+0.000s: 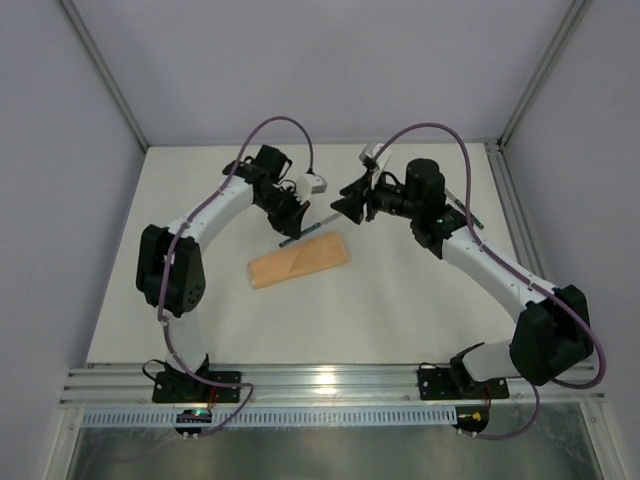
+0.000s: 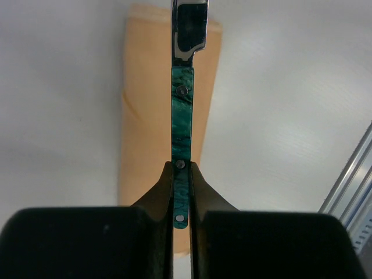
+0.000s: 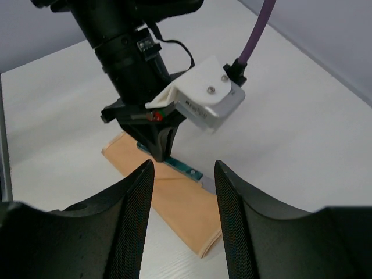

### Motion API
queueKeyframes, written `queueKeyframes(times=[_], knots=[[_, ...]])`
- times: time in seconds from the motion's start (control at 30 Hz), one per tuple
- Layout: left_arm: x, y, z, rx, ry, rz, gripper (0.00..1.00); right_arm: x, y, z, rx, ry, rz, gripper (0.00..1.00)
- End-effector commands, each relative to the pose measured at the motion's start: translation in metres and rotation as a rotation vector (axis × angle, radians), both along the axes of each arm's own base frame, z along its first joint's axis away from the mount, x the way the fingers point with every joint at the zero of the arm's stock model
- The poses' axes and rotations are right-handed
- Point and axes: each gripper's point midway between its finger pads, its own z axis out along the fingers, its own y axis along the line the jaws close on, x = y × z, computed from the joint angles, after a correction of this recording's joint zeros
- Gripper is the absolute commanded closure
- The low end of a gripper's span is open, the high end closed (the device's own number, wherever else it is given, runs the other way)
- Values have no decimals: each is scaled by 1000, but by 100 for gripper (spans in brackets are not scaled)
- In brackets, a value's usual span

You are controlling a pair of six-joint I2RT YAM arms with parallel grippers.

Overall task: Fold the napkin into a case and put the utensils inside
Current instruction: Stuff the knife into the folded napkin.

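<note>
The knife still hangs high, so my left gripper next needs to go straight down onto the case's middle (image 1: 306, 258) (image 2: 154, 96), which is below it, and let go of the handle.
The napkin lies folded as a narrow peach-orange case (image 1: 298, 261) on the white table. My left gripper (image 1: 290, 222) is shut on the dark green handle of the knife (image 1: 320, 222) and holds it high over the case's middle. In the left wrist view the left gripper (image 2: 182, 168) clamps the handle (image 2: 182, 116), with the silver blade (image 2: 189, 29) pointing away over the case (image 2: 145, 116). My right gripper (image 1: 352, 208) is open and empty, facing the left one. In its own view the right gripper (image 3: 183, 165) frames the knife (image 3: 187, 168) and the case (image 3: 186, 209). A slim dark utensil (image 1: 466, 208), perhaps the fork, lies behind the right arm.
The white table (image 1: 400, 300) ends at metal frame posts and a rail (image 1: 330, 380) along the near edge. The left wrist's white camera housing (image 3: 200, 96) hangs close in front of my right gripper. The rail also shows in the left wrist view (image 2: 349, 186).
</note>
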Motion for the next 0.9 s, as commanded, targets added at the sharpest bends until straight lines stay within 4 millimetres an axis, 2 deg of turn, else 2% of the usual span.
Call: queueKeyframes(times=[0.0, 0.03, 0.07, 0.1, 0.17, 0.27, 0.4, 0.53, 0.63, 0.87], knots=[[-6, -48, 10, -81, -41, -16, 100, 2, -20, 21, 53, -96, -66, 50], [-3, -58, 1, -76, -56, -30, 100, 1, -25, 20, 48, -96, -87, 50], [-14, -71, -8, -65, -56, -70, 100, -4, -29, 11, 37, -87, -94, 49], [-15, -76, -16, -44, -72, -79, 100, -9, -33, 18, 40, -109, -104, 50], [-14, -93, -32, -46, -103, -108, 100, -13, -41, 8, 19, -103, -131, 50], [2, -100, -46, -37, -134, -78, 100, -21, -48, 4, 6, -91, -150, 50], [20, -104, -45, -30, -204, -64, 100, -30, -52, -6, 1, -63, -152, 50], [19, -95, -64, 16, -209, -82, 100, -35, -54, -10, 0, -52, -158, 49], [7, -85, -81, 56, -178, -96, 100, -36, -56, -12, -4, -51, -168, 50], [-6, -58, -93, 145, -201, -128, 100, -35, -56, -18, -16, -35, -167, 49]])
